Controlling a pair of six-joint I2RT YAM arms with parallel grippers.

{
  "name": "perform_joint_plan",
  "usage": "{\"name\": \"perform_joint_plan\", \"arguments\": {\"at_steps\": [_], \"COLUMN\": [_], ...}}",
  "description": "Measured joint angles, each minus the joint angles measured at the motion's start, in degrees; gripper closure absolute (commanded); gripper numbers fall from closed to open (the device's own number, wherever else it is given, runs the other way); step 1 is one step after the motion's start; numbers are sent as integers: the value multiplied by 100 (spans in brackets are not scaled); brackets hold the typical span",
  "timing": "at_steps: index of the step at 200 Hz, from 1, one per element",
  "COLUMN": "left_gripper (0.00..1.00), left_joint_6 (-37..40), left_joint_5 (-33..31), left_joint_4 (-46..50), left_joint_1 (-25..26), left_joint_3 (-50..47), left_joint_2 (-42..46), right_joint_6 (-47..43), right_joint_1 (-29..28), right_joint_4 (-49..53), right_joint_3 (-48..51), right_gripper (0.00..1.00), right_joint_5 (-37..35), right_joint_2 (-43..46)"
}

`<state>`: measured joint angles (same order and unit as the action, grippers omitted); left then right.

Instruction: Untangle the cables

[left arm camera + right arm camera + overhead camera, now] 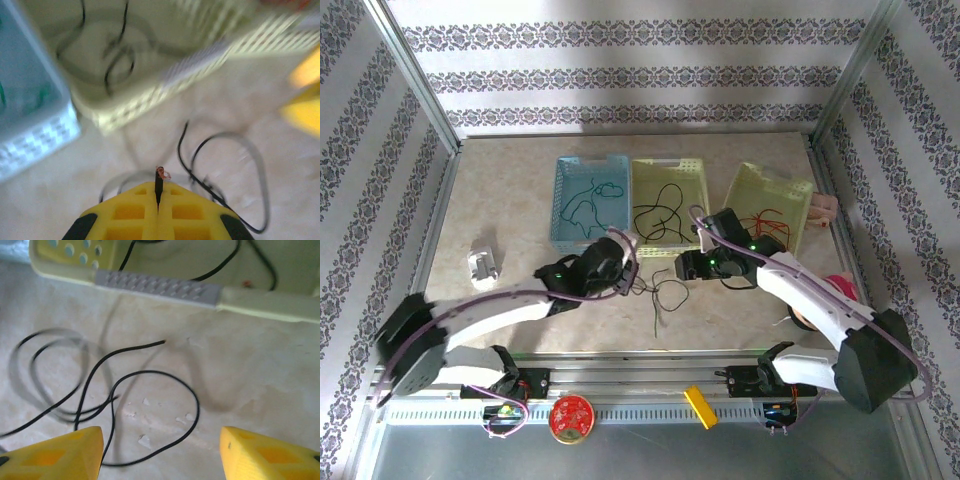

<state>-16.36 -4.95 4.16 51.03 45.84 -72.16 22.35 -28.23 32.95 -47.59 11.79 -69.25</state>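
Observation:
My left gripper will lift and carry the cable end outward over the middle pale-green basket (668,208) (125,55) to release it there, because that basket already holds a black cable.
Loose black cables (665,292) lie on the table between my two grippers. In the left wrist view my left gripper (159,192) is shut on the end of a black cable (159,180), whose bare copper strands stick out past the yellow fingertips. More black cable (186,150) loops on the table just beyond. My left gripper (625,272) sits in front of the blue basket (560,205). My right gripper (161,452) hangs open over a black cable loop (196,405), touching nothing. From above, the right gripper (692,266) is right of the cables.
Three baskets stand at the back. The blue one holds a green cable (588,195), the middle pale-green basket (640,205) a black cable, the tilted right basket (798,205) a red cable. A white object (483,265) lies at left. A yellow block (700,405) sits on the front rail.

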Motion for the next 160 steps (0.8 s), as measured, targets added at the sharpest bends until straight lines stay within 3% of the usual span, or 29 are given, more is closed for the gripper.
{"name": "perform_joint_plan", "arguments": {"at_steps": [38, 82, 112, 160], "left_gripper": [100, 100, 100, 100], "left_joint_6": [498, 789, 866, 726], "left_joint_5": [-4, 173, -50, -66], "left_joint_4": [-28, -374, -470, -629], "left_joint_1": [-2, -11, -140, -809], "left_joint_3": [804, 1189, 1639, 2597], "left_joint_2": [1123, 1196, 433, -1386], "right_joint_6": [308, 494, 494, 463], "right_joint_1": [525, 750, 750, 750], "right_joint_4": [-245, -350, -372, -358], "right_joint_3": [321, 520, 546, 546], "right_gripper": [37, 38, 38, 38], "right_joint_5": [-278, -363, -341, -195], "right_joint_2": [599, 999, 1038, 1040]}}
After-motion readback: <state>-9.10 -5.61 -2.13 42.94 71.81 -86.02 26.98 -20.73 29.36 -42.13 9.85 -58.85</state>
